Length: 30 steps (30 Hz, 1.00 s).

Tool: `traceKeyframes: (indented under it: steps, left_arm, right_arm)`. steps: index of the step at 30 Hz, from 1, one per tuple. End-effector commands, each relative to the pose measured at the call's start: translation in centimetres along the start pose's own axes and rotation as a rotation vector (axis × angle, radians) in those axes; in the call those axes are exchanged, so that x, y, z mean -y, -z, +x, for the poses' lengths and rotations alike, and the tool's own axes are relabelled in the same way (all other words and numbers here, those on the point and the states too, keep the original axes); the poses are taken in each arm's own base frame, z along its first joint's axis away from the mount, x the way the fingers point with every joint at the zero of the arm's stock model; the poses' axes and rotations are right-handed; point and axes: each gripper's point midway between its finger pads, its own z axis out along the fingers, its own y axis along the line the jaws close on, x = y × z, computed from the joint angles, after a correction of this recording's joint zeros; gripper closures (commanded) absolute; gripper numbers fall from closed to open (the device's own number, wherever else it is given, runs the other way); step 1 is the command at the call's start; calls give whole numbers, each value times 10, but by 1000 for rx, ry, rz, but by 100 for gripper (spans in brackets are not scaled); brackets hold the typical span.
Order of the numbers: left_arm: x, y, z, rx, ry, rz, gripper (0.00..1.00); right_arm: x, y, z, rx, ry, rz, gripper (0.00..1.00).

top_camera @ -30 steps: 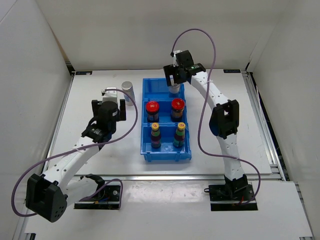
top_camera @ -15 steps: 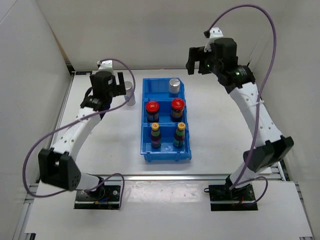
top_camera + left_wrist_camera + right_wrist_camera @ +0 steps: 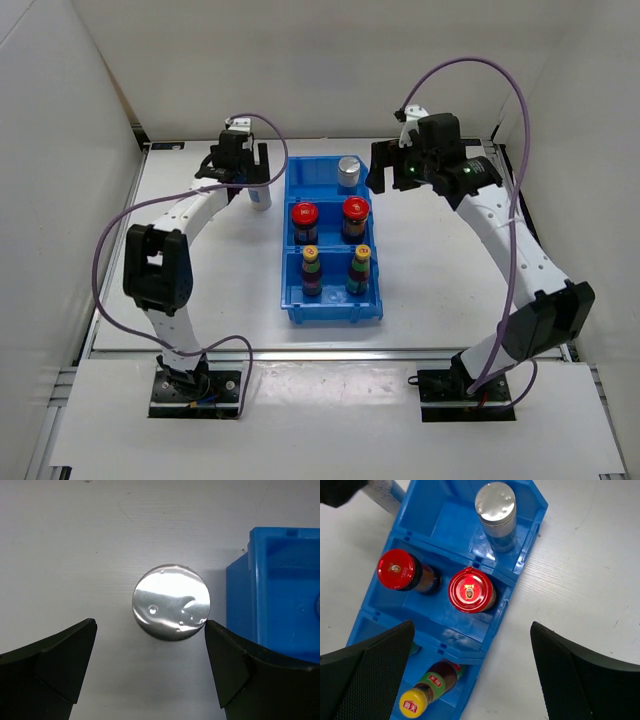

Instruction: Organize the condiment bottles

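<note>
The left gripper comes down open around the second silver-topped bottle's silver top (image 3: 171,603) next, one finger between it and the bin. That bottle's top still lies beyond the fingers.
A blue bin (image 3: 293,300) holds five bottles. A silver-topped bottle (image 3: 348,171) stands at the right of the far compartment. Two red-capped dark bottles (image 3: 304,218) (image 3: 355,212) stand in the middle, and two yellow-capped ones (image 3: 312,264) (image 3: 360,262) in the near compartment. The second silver-topped bottle (image 3: 259,198) stands on the table just left of the bin. My left gripper (image 3: 252,172) hangs open above it, its silver top (image 3: 171,602) just ahead of the fingertips (image 3: 60,665). My right gripper (image 3: 380,172) is open and empty, raised over the bin's right edge (image 3: 520,565).
White walls close in the table at the back and on both sides. The bin's left wall (image 3: 240,595) stands close beside the loose silver-topped bottle. The far compartment's left half (image 3: 440,520) holds nothing.
My right gripper left the silver-topped bottle in the far compartment and rose away to the right. My left arm swung to the far side and now hangs over the loose silver-topped bottle.
</note>
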Motion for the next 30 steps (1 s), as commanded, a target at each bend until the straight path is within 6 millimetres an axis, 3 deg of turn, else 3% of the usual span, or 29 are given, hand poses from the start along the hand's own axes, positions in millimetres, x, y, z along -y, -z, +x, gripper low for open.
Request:
traceKeyframes:
  steps: [1, 6, 10, 11, 13, 14, 17, 18, 19, 22, 26, 30]
  left_arm:
    - [5, -8, -19, 33, 21, 13, 0]
    - [10, -27, -24, 49, 25, 15, 0]
    - [12, -47, -16, 20, 6, 10, 0]
    - [12, -50, -10, 2, 2, 8, 0]
    - [15, -50, -16, 8, 4, 18, 0]
    - [15, -53, -15, 5, 3, 18, 3]
    - [17, -53, -19, 12, -6, 29, 30]
    - [17, -48, -25, 26, 6, 31, 45]
    - [18, -47, -30, 37, 9, 33, 49]
    - [19, -26, -65, 105, 43, 44, 52]
    - [31, 18, -121, 233, 49, 95, 56]
    - [71, 58, -159, 336, 3, 199, 58]
  right_arm:
    - [-15, 34, -25, 109, 26, -55, 1]
    - [-17, 38, -24, 108, 45, -64, 1]
    - [-12, 38, -23, 101, 48, -55, 1]
    - [-12, 38, -23, 101, 48, -55, 1]
    - [-12, 38, -23, 101, 48, -55, 1]
    - [-12, 38, -23, 101, 48, -55, 1]
    - [-12, 40, -19, 92, 47, -54, 1]
    - [-12, 40, -19, 92, 47, -54, 1]
    - [-14, 44, -20, 100, 49, -64, 1]
    - [-14, 45, -16, 91, 47, -63, 1]
    - [-8, 52, -3, 78, 32, -26, 1]
    - [-2, 57, 12, 59, 23, -7, 1]
